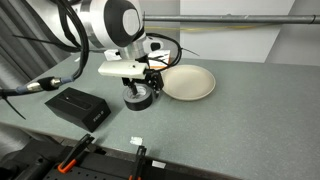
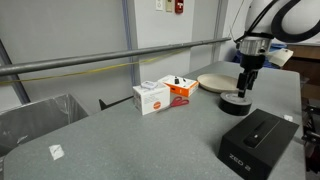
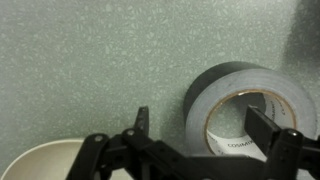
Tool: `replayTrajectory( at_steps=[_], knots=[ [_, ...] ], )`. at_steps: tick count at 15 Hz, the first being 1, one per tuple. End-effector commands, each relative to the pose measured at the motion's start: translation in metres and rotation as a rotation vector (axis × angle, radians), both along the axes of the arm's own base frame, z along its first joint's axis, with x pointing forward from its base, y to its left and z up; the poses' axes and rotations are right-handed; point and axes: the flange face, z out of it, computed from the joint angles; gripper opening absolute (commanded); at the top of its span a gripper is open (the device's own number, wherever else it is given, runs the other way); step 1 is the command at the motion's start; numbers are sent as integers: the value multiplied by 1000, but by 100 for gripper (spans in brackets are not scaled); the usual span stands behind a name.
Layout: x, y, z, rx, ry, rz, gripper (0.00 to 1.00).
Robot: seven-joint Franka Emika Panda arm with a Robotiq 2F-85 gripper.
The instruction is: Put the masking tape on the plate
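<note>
My gripper lowers its open fingers over the masking tape's plate-side (image 1: 149, 97) (image 3: 200, 122) next, one inside the hollow centre and one outside, since the tape lies below it.
The masking tape (image 1: 139, 98) is a black ring-shaped roll lying flat on the grey table, just beside the cream plate (image 1: 190, 84). It also shows in an exterior view (image 2: 236, 102), with the plate (image 2: 215, 81) behind it. My gripper (image 1: 147, 82) hangs right over the roll (image 3: 240, 108). In the wrist view the jaws (image 3: 205, 128) are open: one finger is inside the hollow centre, the other outside the roll's wall. The plate's rim (image 3: 40, 160) shows at the bottom left of the wrist view.
A large black rectangular box (image 1: 78, 106) lies on the table near the roll, also seen in an exterior view (image 2: 260, 140). Two small cartons, white (image 2: 151, 97) and orange (image 2: 180, 87), stand further along. A small white scrap (image 1: 136, 141) lies near the table edge.
</note>
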Motion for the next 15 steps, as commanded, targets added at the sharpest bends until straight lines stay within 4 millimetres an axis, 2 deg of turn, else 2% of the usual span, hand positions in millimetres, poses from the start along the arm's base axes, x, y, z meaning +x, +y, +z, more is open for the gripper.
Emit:
replayTrajectory(
  at_steps=[1, 2, 3, 7, 11, 12, 15],
  knots=[
    [11, 2, -25, 2, 7, -7, 100],
    [11, 3, -30, 2, 10, -8, 78],
    [11, 3, -34, 2, 16, -4, 74],
    [17, 4, -41, 3, 23, -5, 42],
    [20, 4, -19, 13, 7, -26, 10],
    [21, 1, -9, 17, -5, -41, 4],
    [29, -14, 33, 30, -79, -94, 6]
  ],
)
